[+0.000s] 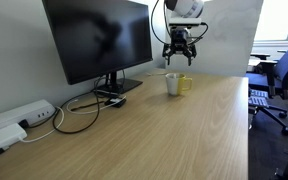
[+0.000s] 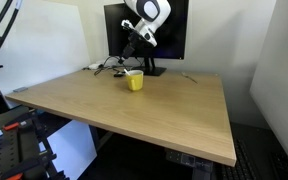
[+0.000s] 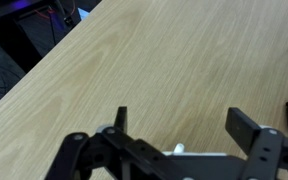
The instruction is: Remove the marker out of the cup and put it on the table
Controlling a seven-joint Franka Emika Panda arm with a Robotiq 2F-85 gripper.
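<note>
My open gripper lowers toward the cup's opening next, as the first step to get both fingers on the marker's pale tip [image 2: 127,69] [image 3: 178,149].
The cup [image 1: 173,85] is small and greyish-white on one side and yellow on the handle side, and it stands on the light wood table [image 1: 154,135] beside the monitor base. It looks yellow in an exterior view [image 2: 134,81]. My gripper [image 1: 179,56] hangs open and empty a short way above the cup, and also shows in an exterior view [image 2: 130,47]. In the wrist view both fingers of the gripper [image 3: 184,120] are spread apart over bare table [image 3: 154,60]. A small pale tip [image 3: 178,149] peeks out over the gripper body; it may be the marker. The marker is not clear elsewhere.
A large black monitor [image 1: 99,38] stands at the back on a stand with black cables [image 1: 79,110]. A white power strip and box [image 1: 19,118] lie near it. Blue office chairs [image 1: 279,75] stand past the table's edge. A white board [image 2: 39,45] stands by the desk.
</note>
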